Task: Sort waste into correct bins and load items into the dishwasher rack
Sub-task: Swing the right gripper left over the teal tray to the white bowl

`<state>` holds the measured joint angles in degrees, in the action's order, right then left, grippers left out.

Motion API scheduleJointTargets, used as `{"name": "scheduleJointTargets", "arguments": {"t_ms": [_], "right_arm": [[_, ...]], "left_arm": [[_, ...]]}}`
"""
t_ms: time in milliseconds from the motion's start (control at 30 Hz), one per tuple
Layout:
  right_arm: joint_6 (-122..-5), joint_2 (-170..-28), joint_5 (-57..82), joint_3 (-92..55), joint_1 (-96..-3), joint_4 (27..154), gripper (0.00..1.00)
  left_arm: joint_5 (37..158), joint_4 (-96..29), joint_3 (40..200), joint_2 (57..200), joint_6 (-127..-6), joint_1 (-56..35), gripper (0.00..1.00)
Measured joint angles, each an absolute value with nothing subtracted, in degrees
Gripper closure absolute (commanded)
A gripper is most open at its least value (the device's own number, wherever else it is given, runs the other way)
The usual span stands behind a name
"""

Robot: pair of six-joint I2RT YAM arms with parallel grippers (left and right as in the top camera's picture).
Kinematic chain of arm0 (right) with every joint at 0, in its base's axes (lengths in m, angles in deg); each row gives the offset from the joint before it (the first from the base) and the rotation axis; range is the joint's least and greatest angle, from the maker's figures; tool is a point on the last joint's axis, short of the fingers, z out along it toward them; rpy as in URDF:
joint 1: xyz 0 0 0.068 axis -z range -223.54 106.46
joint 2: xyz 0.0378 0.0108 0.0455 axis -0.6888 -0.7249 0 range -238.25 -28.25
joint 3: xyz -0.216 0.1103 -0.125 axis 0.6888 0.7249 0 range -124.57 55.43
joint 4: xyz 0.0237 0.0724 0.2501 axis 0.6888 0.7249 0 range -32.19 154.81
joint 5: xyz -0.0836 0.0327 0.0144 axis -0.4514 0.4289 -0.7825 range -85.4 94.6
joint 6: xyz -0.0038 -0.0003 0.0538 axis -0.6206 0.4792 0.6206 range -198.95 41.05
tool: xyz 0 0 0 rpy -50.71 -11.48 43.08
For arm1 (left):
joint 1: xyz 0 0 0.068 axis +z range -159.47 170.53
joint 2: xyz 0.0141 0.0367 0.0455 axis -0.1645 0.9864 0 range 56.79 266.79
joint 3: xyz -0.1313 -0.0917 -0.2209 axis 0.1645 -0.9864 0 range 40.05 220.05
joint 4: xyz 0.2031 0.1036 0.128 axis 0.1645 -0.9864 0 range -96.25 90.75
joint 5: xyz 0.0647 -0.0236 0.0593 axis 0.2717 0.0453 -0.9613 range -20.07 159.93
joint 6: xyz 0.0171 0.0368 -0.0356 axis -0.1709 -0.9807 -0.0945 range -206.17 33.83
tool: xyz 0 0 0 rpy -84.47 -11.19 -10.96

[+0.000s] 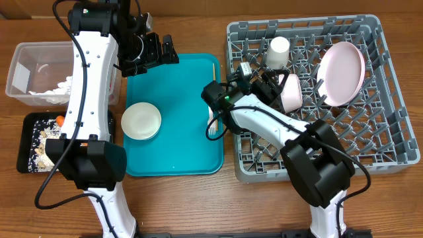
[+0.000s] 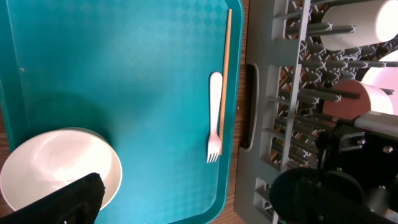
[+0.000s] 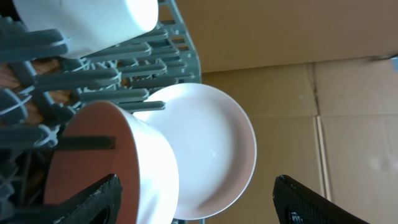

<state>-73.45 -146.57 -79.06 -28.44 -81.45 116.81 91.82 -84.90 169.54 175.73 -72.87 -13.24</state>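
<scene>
The right gripper moves to the left in the overhead view, onto the white bowl's rim facing the fork [image 1: 160, 124] next, because that bowl still lies on the tray.
The grey dishwasher rack [image 1: 390, 125] holds a pale-pink plate [image 1: 342, 73] on edge, a white cup [image 1: 277, 51] and a bowl [image 1: 291, 92] on its side. My right gripper [image 1: 272, 82] is open right at that bowl. In the right wrist view its fingers [image 3: 199, 208] spread wide astride the bowl's rim, one on the reddish inner side [image 3: 99, 162], with the plate [image 3: 217, 143] behind. My left gripper [image 1: 158, 51] is open and empty above the teal tray's far left corner. A white bowl [image 1: 141, 121], a white fork [image 2: 214, 118] and a chopstick [image 2: 227, 62] lie on the tray.
The teal tray [image 1: 178, 152] sits between the bins and the rack. The clear tub [image 1: 20, 66] at far left holds white napkins. The black tray [image 1: 26, 162] in front of it holds food scraps and a carrot [image 1: 59, 120]. My right arm crosses the rack's left rim.
</scene>
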Motion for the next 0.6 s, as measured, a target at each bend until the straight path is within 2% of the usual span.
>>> {"name": "scheduleJointTargets", "arguments": {"t_ms": [233, 467, 600], "right_arm": [[-71.14, -136.61, -65.40, -29.64, -81.45, 120.07, 0.19], [-68.60, -120.06, -35.06, -32.18, -81.45, 118.91, 0.24], [-66.72, -117.66, -20.16, -32.42, -81.45, 115.24, 0.27]], "left_arm": [[91.82, -84.90, 169.54, 175.73, -72.87, -13.24, 0.00], [91.82, -84.90, 169.54, 175.73, -72.87, -13.24, 0.00], [91.82, -84.90, 169.54, 175.73, -72.87, -13.24, 0.00]]}}
